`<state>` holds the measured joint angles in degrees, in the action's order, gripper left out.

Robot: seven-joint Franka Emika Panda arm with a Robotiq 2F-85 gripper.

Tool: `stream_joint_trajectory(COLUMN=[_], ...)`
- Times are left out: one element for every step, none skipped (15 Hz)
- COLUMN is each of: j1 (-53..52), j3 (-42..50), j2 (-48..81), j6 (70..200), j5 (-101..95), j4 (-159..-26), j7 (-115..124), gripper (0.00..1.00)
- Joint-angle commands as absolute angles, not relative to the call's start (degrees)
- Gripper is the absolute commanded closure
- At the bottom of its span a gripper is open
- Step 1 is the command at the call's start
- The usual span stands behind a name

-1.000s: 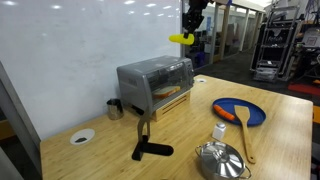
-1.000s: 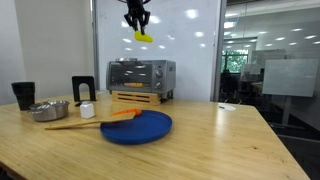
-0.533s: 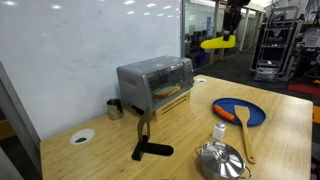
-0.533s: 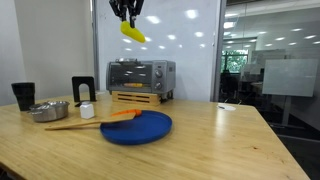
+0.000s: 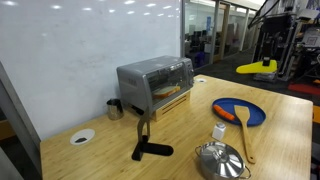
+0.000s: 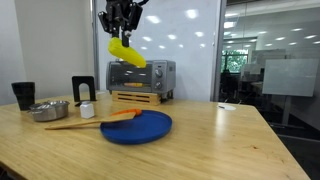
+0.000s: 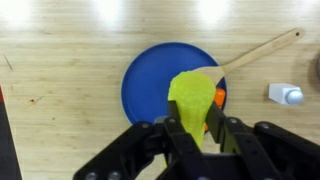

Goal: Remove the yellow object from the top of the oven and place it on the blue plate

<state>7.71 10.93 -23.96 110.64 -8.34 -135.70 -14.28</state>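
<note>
The plate's bare part (image 6: 150,125) (image 7: 147,88) is below my gripper and to its left in the wrist view. My gripper moves down and across next, clear of the spoon, to release.
My gripper (image 7: 193,128) is shut on the yellow object (image 7: 193,98), a flattish elongated piece. It hangs in the air, seen in both exterior views (image 5: 256,69) (image 6: 126,52), well above the table. The wrist view looks straight down on the blue plate (image 7: 150,85), with the yellow object over its right part. The blue plate lies on the wooden table in both exterior views (image 5: 245,110) (image 6: 137,127). The silver-grey oven (image 5: 155,83) (image 6: 141,77) stands behind the plate, its top bare.
An orange carrot-like item (image 7: 220,97) and a wooden spoon (image 7: 258,52) lie at the plate's edge. A steel pot (image 5: 221,160), a small white bottle (image 5: 219,131), a metal cup (image 5: 114,108) and a black tool (image 5: 145,143) stand on the table.
The gripper has carried the yellow object away from above the oven, lower and out over the blue plate's side of the table. Nothing on the table has moved.
</note>
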Motion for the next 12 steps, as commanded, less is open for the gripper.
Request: stream_joint_trajectory(j1=[10.43,10.86,10.85,10.61,9.82,9.42,9.17,9.04,9.12,9.17,9.56,9.62], j3=[12.48,13.28,14.27,15.01,16.16,16.90,17.49,17.76,18.04,18.09,18.01,18.13], j2=[-23.30,-21.81,-20.22,-18.95,-17.29,-16.23,-15.46,-14.41,-13.47,-12.67,-11.38,-10.35], j6=[117.48,119.39,121.41,123.05,124.02,125.97,127.96,128.65,130.36,130.92,131.52,132.22], j5=[-12.19,-12.53,-12.45,-11.60,-9.67,-8.22,-7.39,-6.31,-5.78,-5.33,-5.68,-5.44], j4=[-142.18,-142.86,-143.31,-143.74,-143.35,-143.72,-143.88,-143.68,-143.83,-143.77,-143.48,-143.48], j7=[-12.74,-12.81,-14.38,-15.61,-18.62,-20.67,-23.88,-26.36,-28.95,-30.84,-31.62,-33.12], gripper=[0.92,0.92,0.92,0.92,0.92,0.92,0.92,0.92,0.92,0.92,0.92,0.92])
